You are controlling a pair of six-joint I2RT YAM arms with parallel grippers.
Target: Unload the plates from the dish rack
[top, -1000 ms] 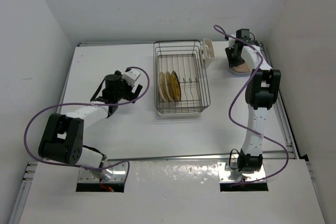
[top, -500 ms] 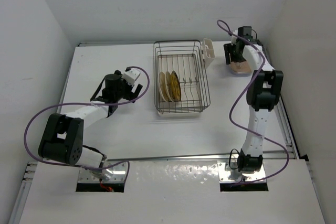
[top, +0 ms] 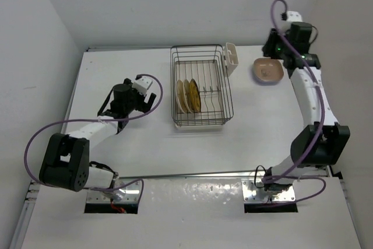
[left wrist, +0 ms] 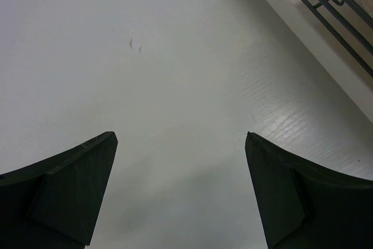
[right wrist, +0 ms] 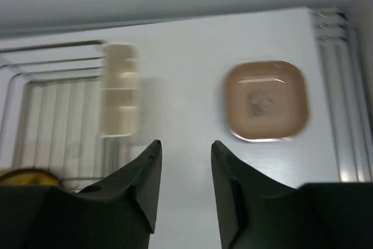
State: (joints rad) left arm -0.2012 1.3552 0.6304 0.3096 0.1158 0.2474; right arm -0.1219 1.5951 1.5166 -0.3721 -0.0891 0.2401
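Note:
The yellow-gold plate has open rack beside it, so my right gripper goes across next, turns and lowers onto its rim (top: 195,95) (right wrist: 30,175).
The silver wire dish rack (top: 201,88) stands at the table's middle back. Three thin round plates (top: 187,95), cream and yellow-gold, stand upright in its near left part. A pinkish-beige rounded-square plate (top: 268,70) lies flat on the table right of the rack; it also shows in the right wrist view (right wrist: 266,100). My right gripper (top: 273,46) is open and empty, raised above the table beside that plate. My left gripper (top: 147,102) is open and empty, low over bare table left of the rack, whose edge (left wrist: 326,4) shows in the left wrist view.
A white cutlery cup (top: 231,58) is clipped to the rack's far right corner; it also shows in the right wrist view (right wrist: 119,89). White walls close in the back and both sides. A metal rail (top: 315,126) runs along the table's right edge.
My right gripper has let go of the pinkish-beige plate, which now lies flat on the table, and the arm has lifted up and away. The left arm has barely shifted.

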